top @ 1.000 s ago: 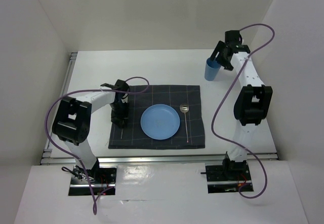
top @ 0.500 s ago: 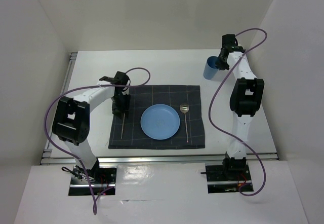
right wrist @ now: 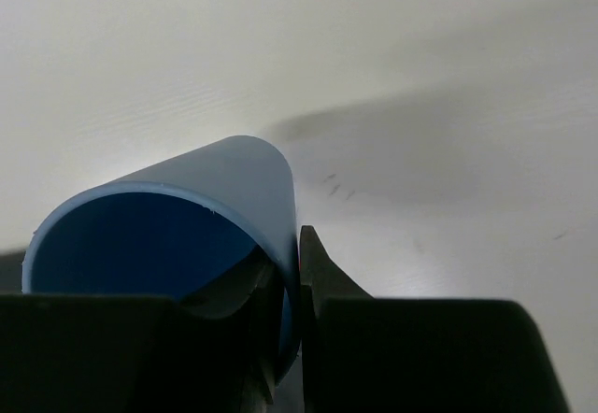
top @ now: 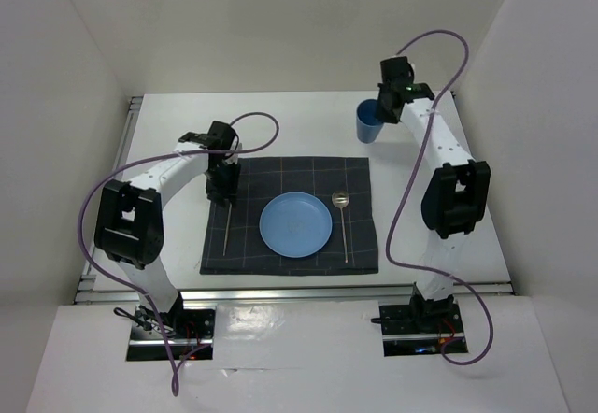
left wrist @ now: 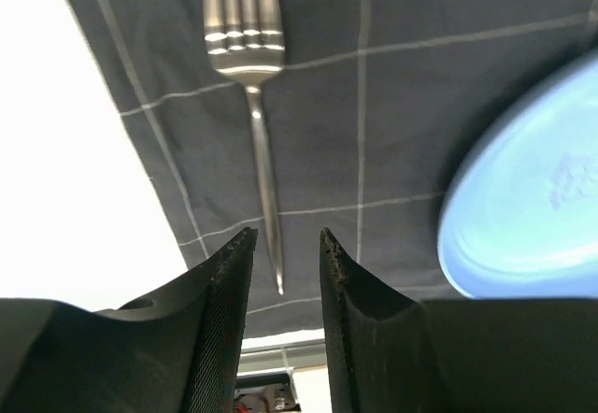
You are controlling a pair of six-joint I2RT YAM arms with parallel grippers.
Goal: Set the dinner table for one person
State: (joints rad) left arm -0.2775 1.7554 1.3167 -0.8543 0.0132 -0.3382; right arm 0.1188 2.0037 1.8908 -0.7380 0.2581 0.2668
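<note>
Next, my right gripper will carry the cup [top: 368, 121] back and down to release it beyond the spoon's bowl, where bare mat [top: 342, 175] lies left of my gripper in the top view.
On the white dinner table [top: 159, 142] lies a dark checked mat [top: 360, 175] bearing a blue plate [top: 295, 225]. A fork [top: 227, 231] lies left of the plate and a spoon [top: 343, 226] right of it. My left gripper [top: 222, 187] hovers over the fork's far end. In the left wrist view the gripper [left wrist: 285, 240] is open and empty, with the fork [left wrist: 254, 123] flat on the mat [left wrist: 402, 105] beneath. At the back right, my right gripper [top: 385, 114] is shut on a blue cup [top: 368, 121]. One finger is inside the cup [right wrist: 187, 207] and one outside, the gripper [right wrist: 290, 263] pinching the wall.
White walls enclose the table on three sides. A metal rail [top: 121, 151] runs along the left edge and another along the near edge [top: 299, 291]. Purple cables loop off both arms. In the left wrist view the plate [left wrist: 523, 198] sits close to the right of the fingers.
The right gripper has shut on the cup's rim and carried it left, towards the mat. The left gripper has drawn back towards the far end of the fork, which stays on the mat.
</note>
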